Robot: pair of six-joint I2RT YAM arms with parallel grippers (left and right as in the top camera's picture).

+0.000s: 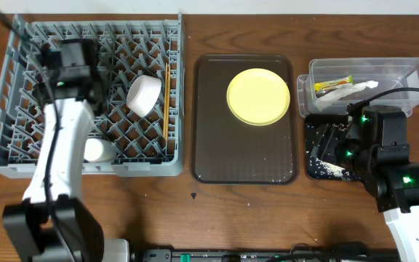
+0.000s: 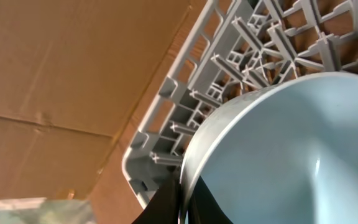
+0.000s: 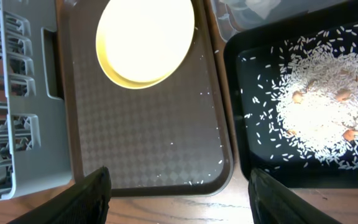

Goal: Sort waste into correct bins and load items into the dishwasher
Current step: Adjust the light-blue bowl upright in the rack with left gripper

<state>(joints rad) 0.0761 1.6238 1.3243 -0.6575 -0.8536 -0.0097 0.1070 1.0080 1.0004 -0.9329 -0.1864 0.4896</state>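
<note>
The dish rack's wires beside the white bowl are empty. My left gripper will move toward them next, put the light-blue bowl [image 2: 291,155] down in there and let go of its rim.
My left gripper [image 2: 182,205] is shut on the rim of the light-blue bowl [image 2: 291,155], holding it over the far left part of the grey dish rack [image 1: 20,156]. My arm hides the bowl in the overhead view. The white bowl [image 1: 144,94] lies on its side in the rack, beside the chopsticks [image 1: 167,98]. The yellow plate [image 1: 258,96] sits on the brown serving tray [image 1: 217,145]. My right gripper [image 3: 185,199] is open and empty, above the gap between the brown tray's front right corner and the black tray [image 3: 235,124], which holds rice scraps [image 3: 319,106].
The clear tub [image 1: 406,69] at the back right holds the yellow-and-orange wrapper [image 1: 333,84] and the white wrapper [image 1: 358,89]. A few rice grains lie on the brown tray [image 3: 148,143]. Cardboard shows beyond the rack's corner [image 2: 148,155].
</note>
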